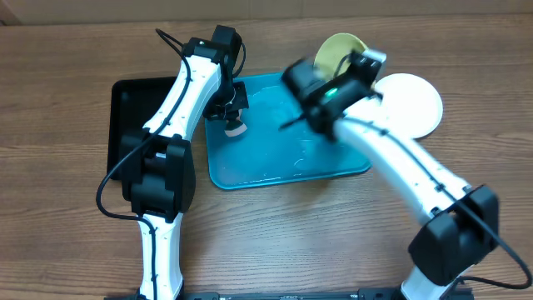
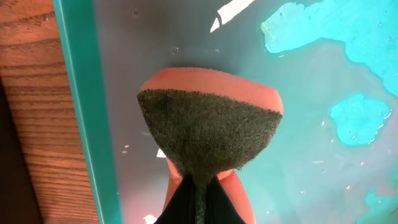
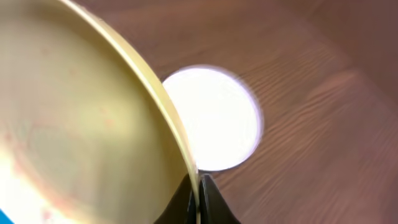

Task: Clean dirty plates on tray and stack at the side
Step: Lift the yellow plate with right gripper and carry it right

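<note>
My right gripper swings to the right in the overhead view over the empty white plate [image 1: 409,105] and down next, releasing the yellow-green plate [image 1: 337,52] on top of it.
My right gripper [image 1: 354,62] is shut on the rim of the yellow-green plate [image 1: 337,52] and holds it tilted in the air over the far right corner of the turquoise tray [image 1: 266,171]. In the right wrist view the plate [image 3: 74,124] fills the left and my jaws [image 3: 199,186] pinch its edge. The white plate [image 1: 412,104] lies on the table right of the tray; it also shows in the right wrist view [image 3: 214,118]. My left gripper [image 1: 236,117] is shut on a sponge [image 2: 208,130], orange with a dark scouring face, over the wet tray [image 2: 81,93]. The light blue plate is out of view.
A black tray [image 1: 133,108] lies left of the turquoise tray, partly under my left arm. Water patches lie on the turquoise tray floor [image 2: 360,118]. Bare wooden table surrounds both trays.
</note>
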Robot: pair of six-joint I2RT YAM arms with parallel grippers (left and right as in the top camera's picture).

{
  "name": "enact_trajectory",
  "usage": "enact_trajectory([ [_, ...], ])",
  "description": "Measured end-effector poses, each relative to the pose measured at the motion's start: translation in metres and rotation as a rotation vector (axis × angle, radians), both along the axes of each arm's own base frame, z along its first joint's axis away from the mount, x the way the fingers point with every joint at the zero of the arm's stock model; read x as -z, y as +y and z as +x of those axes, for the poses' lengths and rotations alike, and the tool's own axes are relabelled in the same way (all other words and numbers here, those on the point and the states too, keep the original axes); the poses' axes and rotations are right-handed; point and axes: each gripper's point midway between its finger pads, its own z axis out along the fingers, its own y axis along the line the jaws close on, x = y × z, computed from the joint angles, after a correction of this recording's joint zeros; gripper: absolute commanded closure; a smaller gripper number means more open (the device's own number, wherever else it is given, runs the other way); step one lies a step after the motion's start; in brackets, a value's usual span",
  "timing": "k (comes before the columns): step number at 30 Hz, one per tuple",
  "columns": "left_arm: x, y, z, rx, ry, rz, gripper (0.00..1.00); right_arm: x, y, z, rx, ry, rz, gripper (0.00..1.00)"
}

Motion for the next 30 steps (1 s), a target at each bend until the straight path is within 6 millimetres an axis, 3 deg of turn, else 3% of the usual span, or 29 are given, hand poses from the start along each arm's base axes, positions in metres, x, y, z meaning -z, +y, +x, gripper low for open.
enact_trajectory([
  [6, 0.000, 0.000, 0.000, 0.000, -0.002, 0.000, 0.96, 0.036, -0.029, 0.034, -0.114, 0.168, 0.335, 0.96],
  [9, 0.000, 0.000, 0.000, 0.000, -0.001, 0.000, 0.96, 0.044, -0.056, 0.041, -0.117, 0.190, 0.482, 0.96],
  [15, 0.000, 0.000, 0.000, 0.000, -0.002, 0.000, 0.96, 0.047, -0.143, 0.049, 0.003, 0.107, 0.643, 0.96],
  [17, 0.000, 0.000, 0.000, 0.000, -0.001, 0.000, 0.96, 0.059, -0.176, 0.044, 0.066, 0.089, 0.675, 0.96],
  [19, 0.000, 0.000, 0.000, 0.000, -0.002, 0.000, 0.96, 0.076, -0.196, 0.039, 0.114, 0.094, 0.705, 0.96],
  [22, 0.000, 0.000, 0.001, 0.000, -0.006, -0.001, 0.96, 0.113, -0.210, 0.029, 0.166, 0.153, 0.753, 0.96],
  [26, 0.000, 0.000, 0.002, -0.001, -0.009, -0.002, 0.96, 0.153, -0.202, 0.021, 0.169, 0.256, 0.797, 0.96],
  [27, -0.001, 0.001, 0.001, -0.003, -0.001, 0.000, 0.96, 0.158, -0.199, 0.020, 0.164, 0.273, 0.803, 0.90],
  [29, -0.006, 0.005, -0.005, -0.007, 0.025, 0.011, 0.96, 0.162, -0.193, 0.019, 0.156, 0.293, 0.810, 0.59],
  [30, -0.011, 0.009, -0.007, -0.012, 0.035, 0.021, 0.96, 0.162, -0.190, 0.019, 0.145, 0.299, 0.812, 0.35],
])
